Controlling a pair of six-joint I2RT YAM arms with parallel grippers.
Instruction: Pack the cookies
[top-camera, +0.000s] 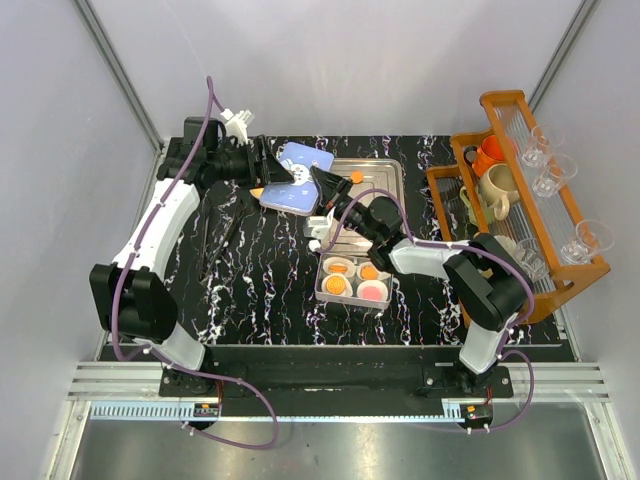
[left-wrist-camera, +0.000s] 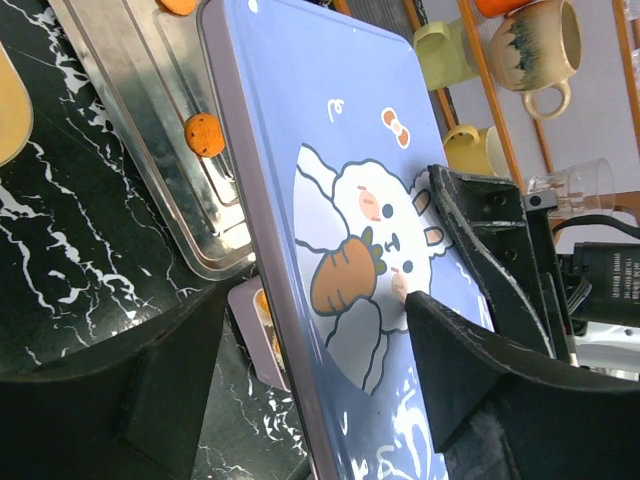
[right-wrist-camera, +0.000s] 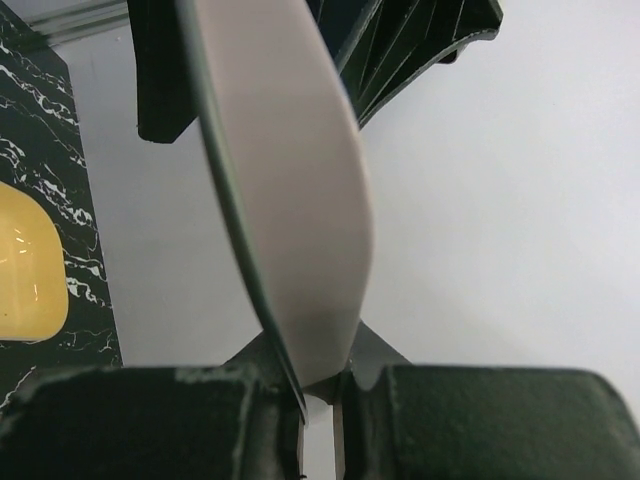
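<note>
The lid's loose edge (top-camera: 272, 190) (left-wrist-camera: 350, 435) already stands between my left gripper's fingers, so next my left gripper rises a little and closes on it.
The blue lid (top-camera: 296, 178) with a rabbit and carrot picture hangs tilted above the table's far middle. My right gripper (top-camera: 322, 181) is shut on its right edge; the thin lid edge (right-wrist-camera: 290, 200) sits between the closed fingers of the right gripper (right-wrist-camera: 320, 400). My left gripper (top-camera: 268, 172) is open astride the lid (left-wrist-camera: 390, 230): one finger (left-wrist-camera: 470, 370) touches its top face, and the other stands apart from the lid's rim. Orange cookies (top-camera: 337, 286) and a pink one (top-camera: 372, 292) lie in paper cups in the box (top-camera: 321, 288). Two orange cookies lie on the metal tray (top-camera: 385, 170).
A wooden rack (top-camera: 560, 215) with mugs and glasses stands at the right. Black tongs (top-camera: 222, 240) lie on the left of the marble table. A yellow-orange dish (right-wrist-camera: 30, 270) shows below the lid. The box (left-wrist-camera: 245, 320) shows under the lid's rim.
</note>
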